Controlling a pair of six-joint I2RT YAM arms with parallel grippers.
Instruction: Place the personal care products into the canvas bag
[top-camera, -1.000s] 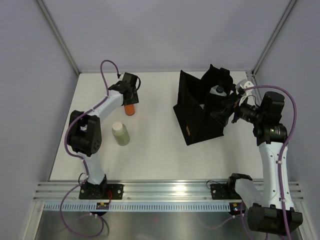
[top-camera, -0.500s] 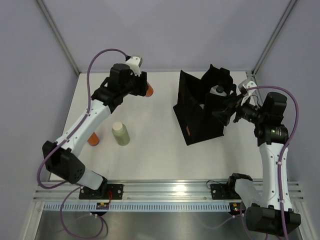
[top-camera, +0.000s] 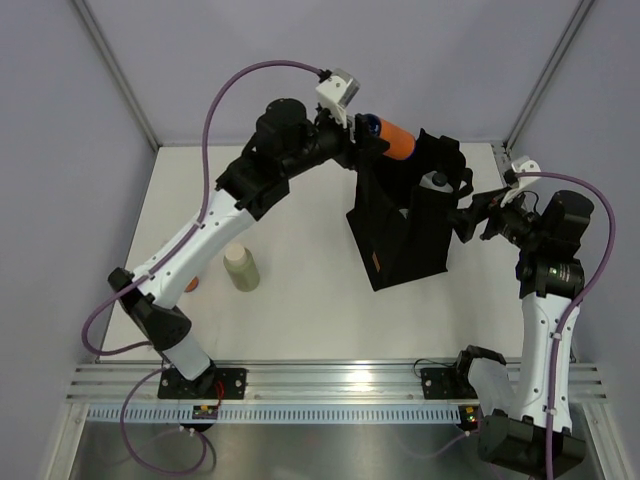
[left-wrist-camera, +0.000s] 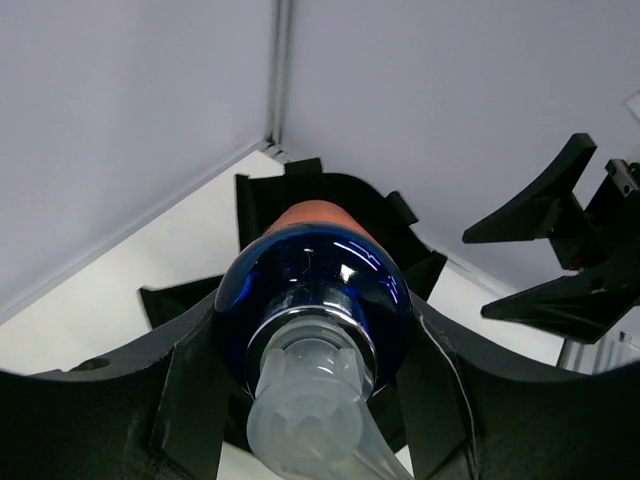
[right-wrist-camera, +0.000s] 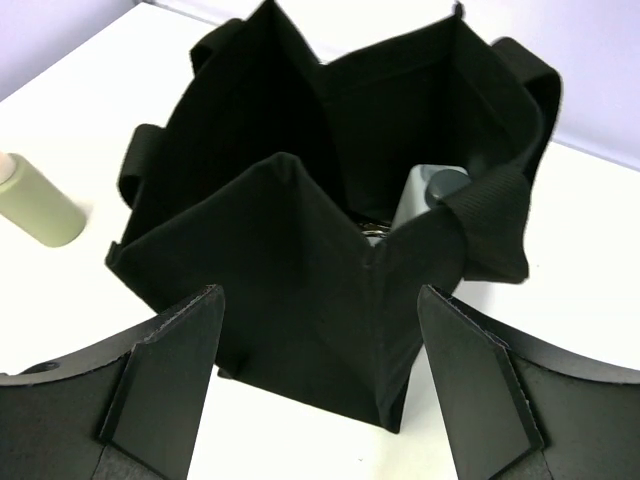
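Note:
The orange bottle is next to come back from the bag's far rim in the robot's left gripper, which will lower it into the opening (top-camera: 405, 181) beside the white bottle.
The black canvas bag (top-camera: 405, 215) stands open at the right of the table, also in the right wrist view (right-wrist-camera: 300, 210). My left gripper (top-camera: 372, 135) is shut on an orange bottle with a blue cap (top-camera: 390, 138) and holds it in the air above the bag's far left rim; the left wrist view shows the blue cap (left-wrist-camera: 315, 300). A white bottle with a dark cap (top-camera: 437, 181) stands inside the bag (right-wrist-camera: 428, 192). A beige bottle (top-camera: 241, 267) and a second orange bottle (top-camera: 190, 284) are on the table at the left. My right gripper (top-camera: 470, 215) is open and empty beside the bag's right side.
The enclosure's grey walls and metal corner posts (top-camera: 540, 75) stand close behind the bag. The left arm (top-camera: 200, 235) stretches diagonally across the table's left half. An aluminium rail (top-camera: 330, 385) runs along the near edge.
My left arm has carried the orange bottle up and to the right, from the far left of the table to above the bag. My right gripper has drawn back slightly right.

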